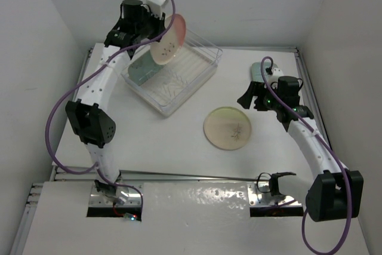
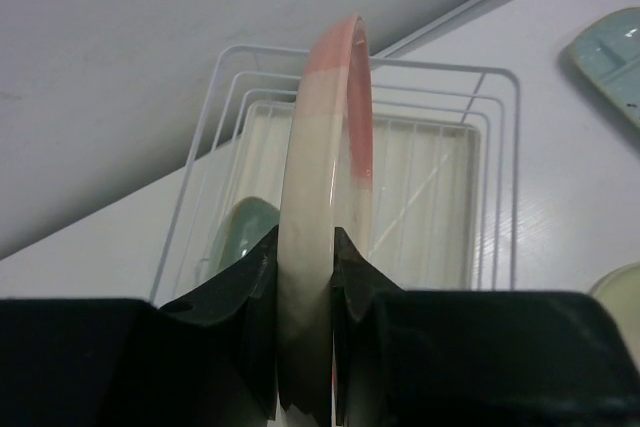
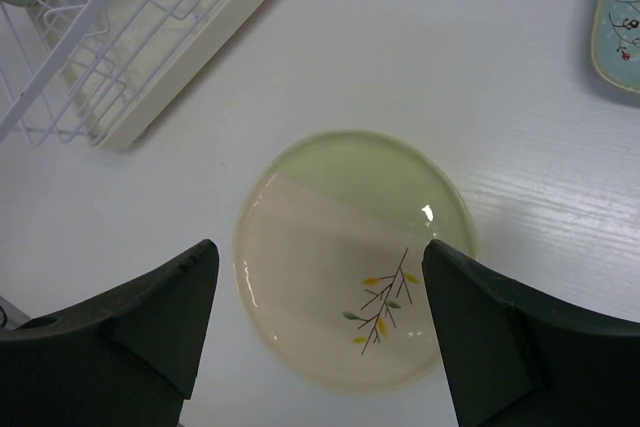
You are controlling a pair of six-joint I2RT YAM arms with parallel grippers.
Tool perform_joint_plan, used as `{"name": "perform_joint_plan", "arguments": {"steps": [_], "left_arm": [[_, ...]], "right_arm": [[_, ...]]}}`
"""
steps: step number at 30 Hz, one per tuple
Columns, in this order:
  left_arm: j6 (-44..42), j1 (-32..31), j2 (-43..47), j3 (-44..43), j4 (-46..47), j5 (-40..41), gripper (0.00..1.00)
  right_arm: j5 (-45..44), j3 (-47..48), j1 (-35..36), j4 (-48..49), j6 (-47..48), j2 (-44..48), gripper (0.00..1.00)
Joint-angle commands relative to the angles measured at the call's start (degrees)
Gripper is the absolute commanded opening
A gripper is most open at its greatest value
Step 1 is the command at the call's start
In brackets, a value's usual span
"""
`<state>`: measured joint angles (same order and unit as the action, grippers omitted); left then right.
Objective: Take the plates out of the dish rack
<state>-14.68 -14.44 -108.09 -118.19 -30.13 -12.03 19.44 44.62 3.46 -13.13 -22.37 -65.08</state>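
My left gripper moves back, to the right in the top view, and down next. It then releases its cream-and-pink plate onto the cream-yellow plate (image 1: 227, 128) (image 2: 624, 307), which lies flat and empty.
My left gripper (image 1: 157, 28) is shut on the rim of the round cream-and-pink plate (image 1: 168, 41) and holds it upright above the dish rack (image 1: 200, 67). In the left wrist view the plate (image 2: 325, 167) stands edge-on between the jaws of the gripper (image 2: 305, 267). A mint-green plate (image 1: 143, 67) leans in the rack's left end and shows in the left wrist view (image 2: 238, 232). The cream-yellow plate (image 1: 227, 128) with a sprig mark lies flat on the table. My right gripper (image 1: 252, 98) is open and empty, hovering over that plate (image 3: 355, 257).
Another mint-green plate (image 3: 622, 17) lies on the table right of the rack and shows in the left wrist view (image 2: 612, 59). The rack's corner (image 3: 120, 37) is left of the right gripper (image 3: 318, 252). White walls enclose the table.
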Motion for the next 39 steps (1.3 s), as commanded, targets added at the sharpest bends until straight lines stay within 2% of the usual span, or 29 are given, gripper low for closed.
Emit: {"name": "perform_joint_plan", "arguments": {"steps": [1, 6, 8, 12, 16, 18, 21, 23, 30, 34, 37, 39], "left_arm": [[3.25, -4.00, 5.88, -3.72, 9.22, -4.49, 0.00], [5.78, -12.00, 7.28, 1.11, 7.98, -8.96, 0.00], [9.12, -13.59, 6.76, 3.49, 7.98, -13.86, 0.00], [10.54, -17.28, 5.09, 7.27, 7.11, -17.06, 0.00], [11.25, -20.36, 3.24, 12.53, 8.15, -21.62, 0.00], [13.26, -21.50, 2.54, 16.91, 11.74, -24.96, 0.00], [14.15, -23.35, 0.61, 19.48, 14.39, -28.30, 0.00], [14.15, -25.19, -0.97, 19.49, 14.31, -27.35, 0.00], [16.44, -25.99, -4.14, 23.70, 20.19, -30.86, 0.00], [19.67, -25.99, -4.93, 27.13, 26.34, -35.06, 0.00], [23.28, -25.99, -5.11, 30.03, 34.59, -36.66, 0.00], [23.20, -25.99, -5.89, 30.92, 35.14, -36.66, 0.00]], "right_arm": [[-2.21, 2.57, -0.21, 1.26, -1.53, 2.06, 0.81], [-9.94, 4.86, -0.21, -2.78, -1.89, 4.69, 0.82], [-14.75, 4.86, -0.21, -5.41, -1.71, 6.62, 0.83], [-23.82, 3.63, -0.21, -9.54, -1.36, 10.66, 0.84], [-27.79, 3.19, -0.21, -13.84, -0.66, 13.91, 0.84], [-29.10, 2.58, -0.21, -14.73, -0.57, 14.89, 0.85], [-28.15, 1.96, -0.21, -17.01, -0.66, 16.21, 0.85], [-26.66, 2.05, -0.21, -17.98, -0.57, 16.39, 0.85], [-23.93, 1.17, -0.21, -20.36, -0.66, 16.30, 0.85], [-22.52, 0.91, -0.21, -21.33, -2.32, 16.30, 0.84], [-22.43, 1.43, -0.21, -22.64, -4.07, 16.39, 0.84], [-21.29, 2.22, -0.21, -23.52, -4.09, 16.13, 0.84]]}}
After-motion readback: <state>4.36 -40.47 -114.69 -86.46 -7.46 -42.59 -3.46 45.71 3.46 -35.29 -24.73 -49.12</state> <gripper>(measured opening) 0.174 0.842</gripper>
